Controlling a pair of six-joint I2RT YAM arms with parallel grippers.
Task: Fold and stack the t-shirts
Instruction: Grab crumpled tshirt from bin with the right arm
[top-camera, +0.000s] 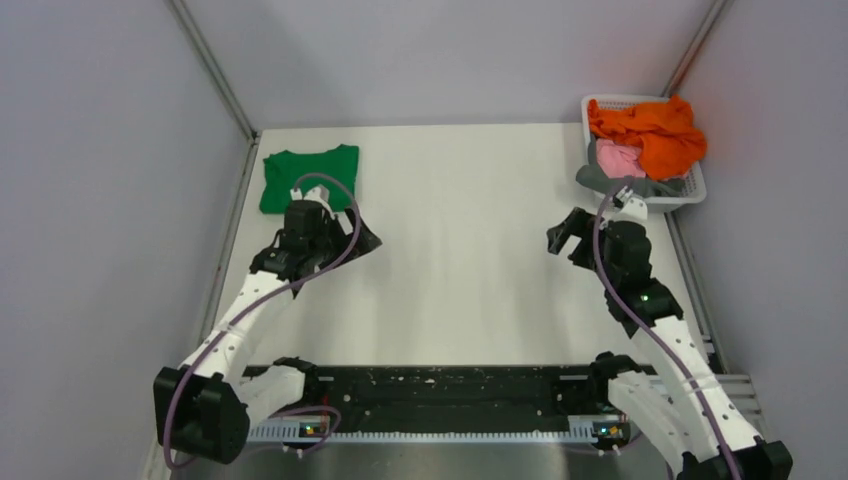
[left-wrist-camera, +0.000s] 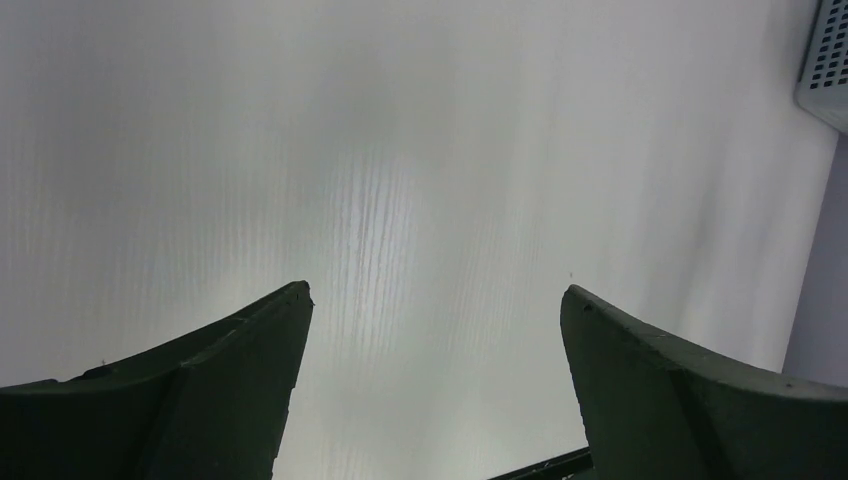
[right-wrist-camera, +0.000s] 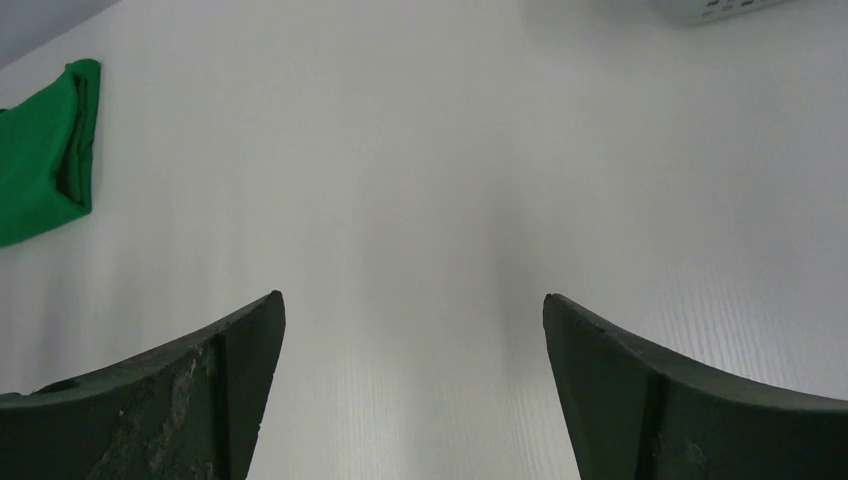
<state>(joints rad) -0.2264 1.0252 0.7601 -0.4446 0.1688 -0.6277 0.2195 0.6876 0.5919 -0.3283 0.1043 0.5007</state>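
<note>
I will next move my right gripper outward over the white basket (top-camera: 694, 186) and then down onto the orange t-shirt (top-camera: 652, 132), because that shirt is on top of the heap.
A folded green t-shirt (top-camera: 308, 176) lies at the far left of the white table; its edge also shows in the right wrist view (right-wrist-camera: 42, 150). An orange t-shirt (top-camera: 652, 132), a pink garment (top-camera: 616, 158) and a grey garment (top-camera: 630, 184) are heaped in a white basket (top-camera: 694, 186) at the far right. My left gripper (top-camera: 362, 238) is open and empty just near-right of the green shirt; in its wrist view (left-wrist-camera: 435, 300) only bare table lies between the fingers. My right gripper (top-camera: 562, 232) is open and empty, left of the basket, over bare table (right-wrist-camera: 412, 305).
Grey walls with metal rails (top-camera: 215, 75) enclose the table on the left, back and right. A black rail (top-camera: 440, 395) runs along the near edge between the arm bases. The basket's corner shows in the left wrist view (left-wrist-camera: 825, 70).
</note>
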